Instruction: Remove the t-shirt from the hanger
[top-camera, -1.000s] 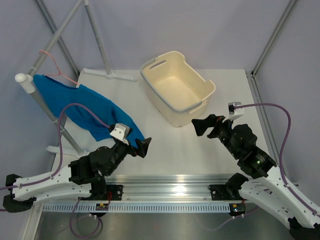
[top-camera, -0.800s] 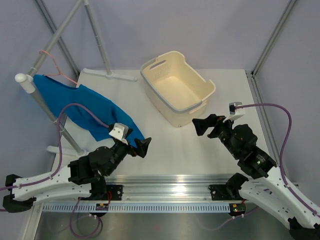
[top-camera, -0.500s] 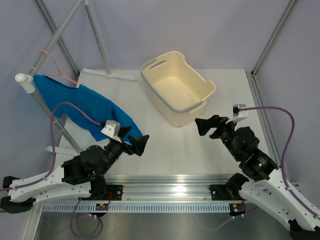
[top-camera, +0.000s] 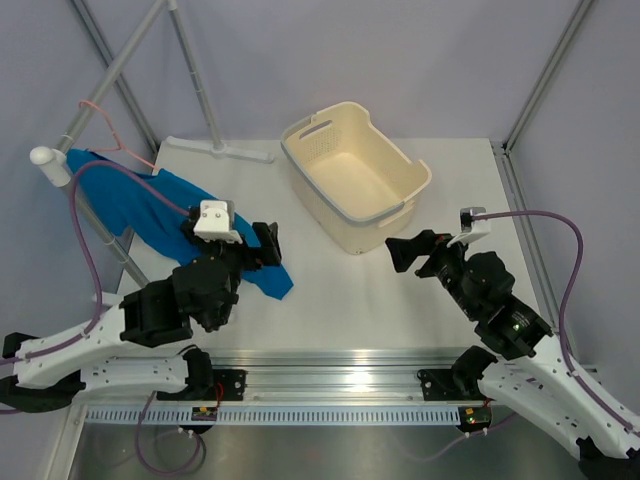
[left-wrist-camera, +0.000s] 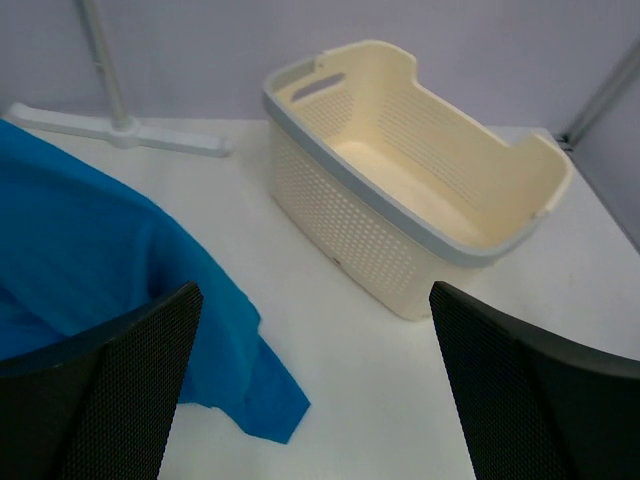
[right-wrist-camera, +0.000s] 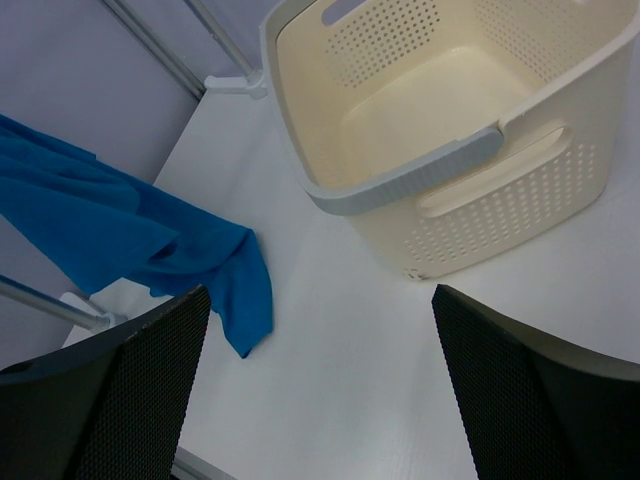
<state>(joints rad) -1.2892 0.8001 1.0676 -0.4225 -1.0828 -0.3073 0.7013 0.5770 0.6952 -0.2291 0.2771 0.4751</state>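
Observation:
My left gripper still needs to move outward next, turning toward the rack pole, onto the shirt's edge at the near end of the hanger, because the t-shirt (top-camera: 130, 205) hangs from the pink hanger.
The bright blue t-shirt (top-camera: 130, 205) hangs on the pale pink wire hanger (top-camera: 108, 135), whose hook sits on the grey rack pole at the far left. The shirt's lower end trails onto the white table (top-camera: 275, 280). My left gripper (top-camera: 265, 243) is open and empty, hovering over that lower end. In the left wrist view the t-shirt (left-wrist-camera: 90, 260) lies at the left, beside the open left gripper (left-wrist-camera: 315, 400). My right gripper (top-camera: 408, 250) is open and empty, well right of the shirt. The right wrist view shows the t-shirt (right-wrist-camera: 120, 230) far left of that gripper (right-wrist-camera: 320, 390).
A cream perforated basket (top-camera: 300, 140) stands at the back centre, also in the left wrist view (left-wrist-camera: 440, 250) and the right wrist view (right-wrist-camera: 400, 185). The slanted grey rack pole (top-camera: 85, 205) with a white cap and the rack's white foot (top-camera: 215, 150) stand at the left.
My left arm has lifted and swung back and left, bringing its gripper over the t-shirt's lower end. The right arm has barely shifted. The t-shirt has not moved.

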